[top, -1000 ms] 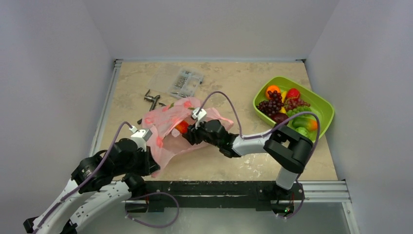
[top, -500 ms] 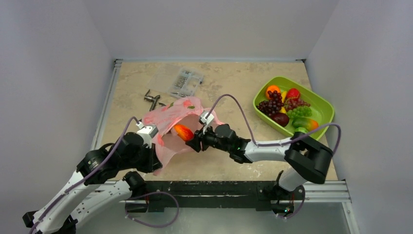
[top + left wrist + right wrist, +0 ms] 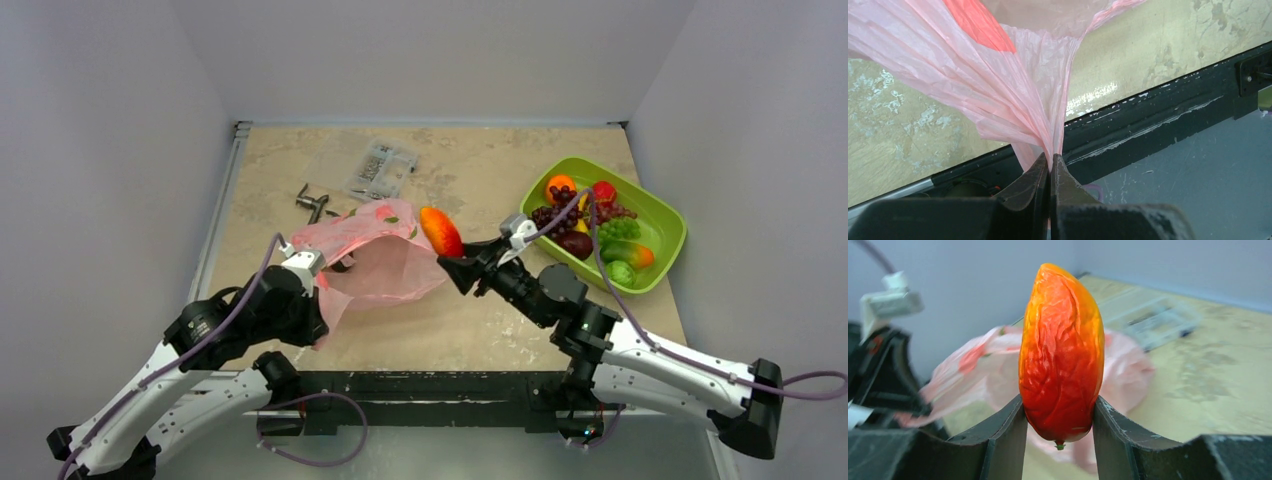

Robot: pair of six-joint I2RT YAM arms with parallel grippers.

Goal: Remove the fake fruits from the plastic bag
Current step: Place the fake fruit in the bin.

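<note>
Next, my right gripper will swing away from the bag, turn over the tray's middle (image 3: 603, 226) and go down, since other fake fruits already lie in the lime-green tray.
My right gripper (image 3: 458, 262) is shut on an orange-red mango-like fake fruit (image 3: 440, 231) and holds it upright in the air, to the right of the bag; in the right wrist view the fruit (image 3: 1062, 355) sits between my two fingers. The pink plastic bag (image 3: 375, 255) lies crumpled on the table at centre left. My left gripper (image 3: 318, 320) is shut on a gathered edge of the bag (image 3: 1013, 85) near the table's front edge. Other fake fruits (image 3: 590, 220) lie in the tray at the right.
A lime-green oval tray (image 3: 667, 222) stands at the right of the table. A clear compartment box (image 3: 382, 168) and a small metal part (image 3: 313, 202) lie at the back left. A black rail (image 3: 450, 385) runs along the table's near edge.
My right gripper has pulled the orange-red fruit out of the bag and carried it up and to the right. The bag has slumped flatter. My left gripper has kept its hold.
</note>
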